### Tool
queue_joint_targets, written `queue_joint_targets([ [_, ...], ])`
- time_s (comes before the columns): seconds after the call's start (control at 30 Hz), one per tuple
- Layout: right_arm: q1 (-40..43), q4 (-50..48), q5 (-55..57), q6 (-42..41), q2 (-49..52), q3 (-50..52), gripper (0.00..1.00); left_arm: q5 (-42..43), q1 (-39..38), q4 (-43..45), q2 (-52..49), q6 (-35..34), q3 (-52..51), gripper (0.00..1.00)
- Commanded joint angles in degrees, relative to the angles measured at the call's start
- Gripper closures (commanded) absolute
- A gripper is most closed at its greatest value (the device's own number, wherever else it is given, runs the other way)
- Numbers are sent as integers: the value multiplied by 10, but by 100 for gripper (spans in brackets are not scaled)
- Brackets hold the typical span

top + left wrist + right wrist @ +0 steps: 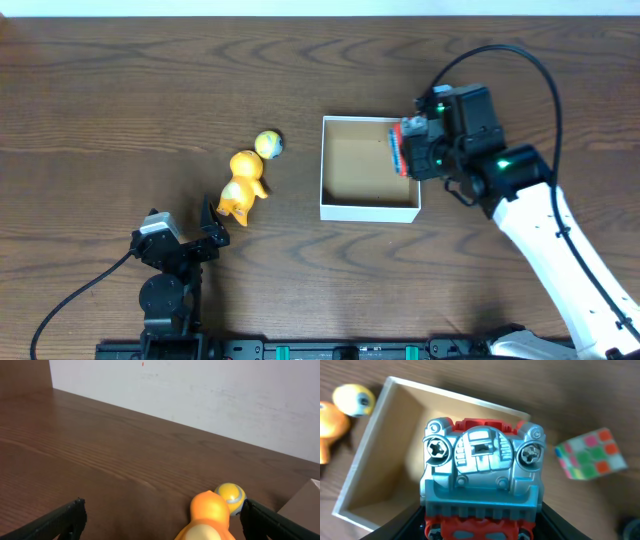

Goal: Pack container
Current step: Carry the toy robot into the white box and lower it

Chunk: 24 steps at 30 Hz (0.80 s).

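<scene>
My right gripper holds the toy truck [482,472] above the box's side, so next it needs to move over the bare bottom of the box and lower by the box's near side to release the truck.
The container [368,211] is a square box with white walls and a brown floor, at the table's middle. My right gripper [408,148] is shut on a red and grey toy truck [482,472] and holds it above the box's right side. The box's wall also shows in the right wrist view [366,457]. My left gripper [205,235] is open and empty, just in front of an orange toy figure [243,190]. A yellow ball [268,144] lies behind the figure. In the left wrist view the figure [209,519] and ball [231,496] sit between the open fingers [162,512].
A pastel puzzle cube [590,454] lies on the table to the right of the box; the overhead view hides it under my right arm. The ball [354,400] and orange figure [329,430] lie left of the box. A white wall backs the table.
</scene>
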<state>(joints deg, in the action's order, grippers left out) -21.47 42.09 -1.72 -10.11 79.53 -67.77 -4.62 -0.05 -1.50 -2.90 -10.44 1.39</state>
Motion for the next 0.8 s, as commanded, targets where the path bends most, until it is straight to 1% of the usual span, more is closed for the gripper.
queue_joint_targets([
  [0.0,-31,-10,5,-37,4,-14,61,-5,3,-22,0,8,-12,2],
  [0.1,-56,-11,23,-51,18,-14,60,-5,3,-22,0,8,-12,2],
  [0.27,-90,-12,59,-61,73,-14,59,-5,3,-22,0,8,-12,2],
  [0.47,-94,-25,64,-81,136,-14,58,-5,3,-22,0,8,-12,2],
  [0.63,-94,-37,71,-82,163,-14,60,-5,3,-22,0,8,-12,2],
  [0.77,-94,-28,90,-109,170,-14,64,-5,3,-22,0,8,-12,2],
])
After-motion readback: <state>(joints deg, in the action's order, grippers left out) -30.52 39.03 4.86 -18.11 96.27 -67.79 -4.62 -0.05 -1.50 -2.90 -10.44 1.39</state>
